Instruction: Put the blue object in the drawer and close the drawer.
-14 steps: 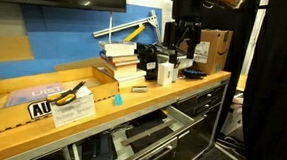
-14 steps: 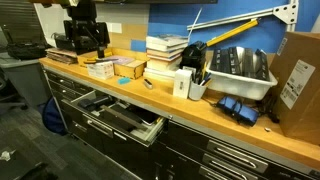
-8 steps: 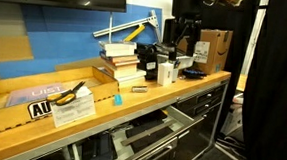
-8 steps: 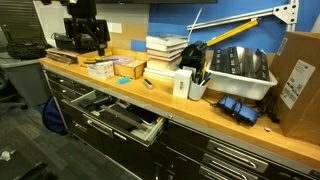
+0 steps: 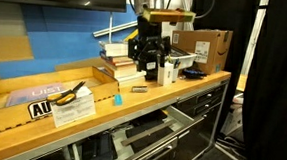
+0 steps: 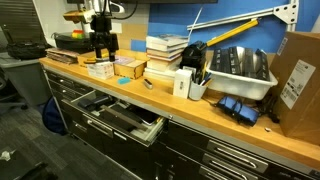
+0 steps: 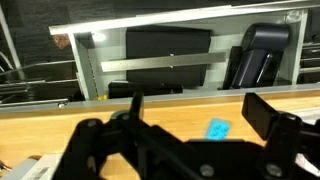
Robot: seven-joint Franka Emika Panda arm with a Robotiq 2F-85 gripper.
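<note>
The blue object [image 5: 118,100] [image 7: 217,129] lies on the wood well below, between the spread fingers. My open gripper moves down toward the counter onto it next.
The blue object [image 5: 116,98] is a small light-blue piece lying on the wooden counter near its front edge, between the scissors tray and the stack of books. In the wrist view it [image 7: 218,129] lies on the counter below and between my fingers. My gripper [image 5: 149,62] hangs above the counter near the books, open and empty; it also shows in another exterior view [image 6: 100,56] and in the wrist view [image 7: 205,118]. The drawer [image 5: 148,132] stands pulled open under the counter, in both exterior views [image 6: 122,116].
A stack of books [image 5: 120,61], a white box [image 5: 167,71] and a cardboard box [image 5: 213,49] stand on the counter. A tray with yellow-handled scissors [image 5: 71,92] is at one end. A white bin [image 6: 238,68] and dark blue items [image 6: 240,108] sit further along.
My gripper has swung in from out in front of the counter towards it and dropped lower. The blue object and the drawer have not moved.
</note>
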